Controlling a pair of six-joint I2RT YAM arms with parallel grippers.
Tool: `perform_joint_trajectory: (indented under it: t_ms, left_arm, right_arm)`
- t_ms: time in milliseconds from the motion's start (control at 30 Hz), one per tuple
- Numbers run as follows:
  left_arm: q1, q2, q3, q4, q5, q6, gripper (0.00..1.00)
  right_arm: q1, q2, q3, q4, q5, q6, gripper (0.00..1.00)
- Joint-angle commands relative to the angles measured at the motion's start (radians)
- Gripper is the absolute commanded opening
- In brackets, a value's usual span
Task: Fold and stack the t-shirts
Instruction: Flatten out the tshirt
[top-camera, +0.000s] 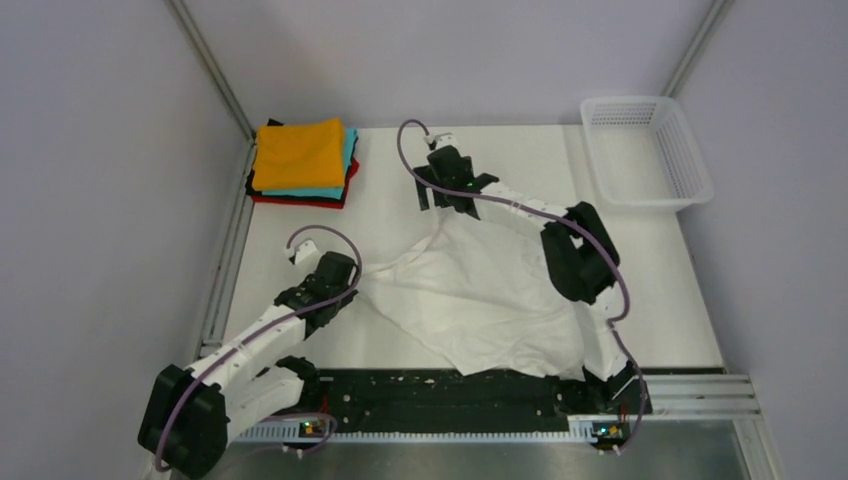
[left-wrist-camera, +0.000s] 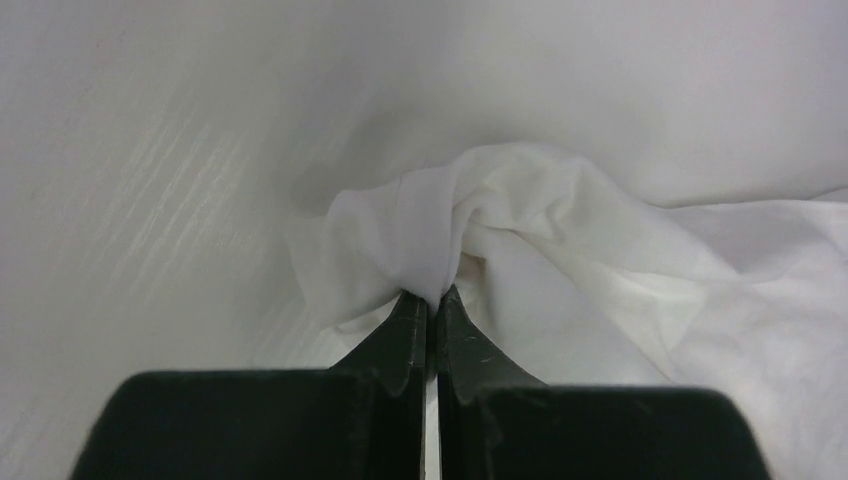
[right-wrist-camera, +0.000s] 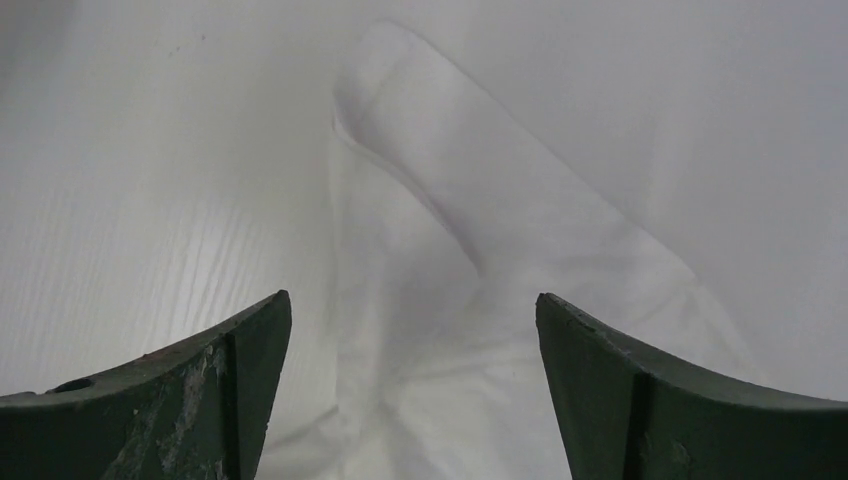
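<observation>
My right gripper moves down and slightly outward onto the sleeve-like flap (right-wrist-camera: 450, 190) at the far corner of the t-shirt next. It then closes, since the flap lies flat beyond the open fingers.
A large wrinkled white t-shirt (top-camera: 480, 295) lies spread on the white table. My left gripper (top-camera: 350, 283) is shut on a bunched edge of the white t-shirt (left-wrist-camera: 470, 225) at its left side; the cloth puckers at the fingertips. My right gripper (top-camera: 440, 200) is open above the shirt's far corner, with a sleeve-like flap (right-wrist-camera: 450, 190) lying flat between and beyond its fingers, not held. A stack of folded t-shirts (top-camera: 303, 160) sits at the back left: orange on top, then teal, red and black.
A white plastic mesh basket (top-camera: 645, 150) stands at the back right corner. Grey walls with metal frame rails enclose the table. A black rail (top-camera: 450, 395) carries both arm bases along the near edge.
</observation>
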Motion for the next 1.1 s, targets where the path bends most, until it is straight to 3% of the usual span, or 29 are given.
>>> perform_joint_trajectory:
  t_ms: [0,200,333,400,433,567,600,767,900,1067]
  left_arm:
    - [0.008,-0.024,-0.009,0.047,0.011,-0.009,0.00]
    - [0.008,-0.033,-0.021,0.055,0.008,0.006,0.00]
    - [0.008,-0.030,-0.029,0.062,-0.002,0.001,0.00]
    - [0.007,-0.026,-0.030,0.068,-0.004,0.003,0.00]
    - [0.008,-0.024,-0.030,0.069,-0.009,0.002,0.00]
    - [0.009,-0.021,-0.018,0.074,-0.033,0.001,0.00]
    - [0.009,-0.022,-0.003,0.071,-0.038,0.002,0.00]
    - [0.011,-0.035,0.139,0.018,-0.118,0.072,0.00]
    - [0.010,-0.077,0.265,-0.009,-0.146,0.163,0.00]
    - [0.013,-0.079,0.439,-0.062,-0.111,0.307,0.00]
  right_arm:
    - [-0.047,0.223,0.304,-0.102,-0.022,-0.085,0.89]
    - [-0.070,0.465,0.571,-0.168,-0.076,-0.126,0.84]
    - [-0.070,0.518,0.585,-0.187,-0.149,-0.104,0.80]
    - [-0.070,0.528,0.564,-0.188,-0.188,-0.095,0.73]
    - [-0.070,0.531,0.555,-0.191,-0.201,-0.092,0.66]
    - [-0.070,0.525,0.517,-0.221,-0.161,-0.062,0.09]
    - [-0.070,0.519,0.515,-0.225,-0.129,-0.056,0.00]
    - [-0.080,0.338,0.443,-0.201,0.048,-0.046,0.00]
    - [-0.102,0.028,0.239,-0.099,0.188,-0.056,0.00]
    - [-0.111,-0.359,0.029,-0.005,0.246,-0.123,0.00]
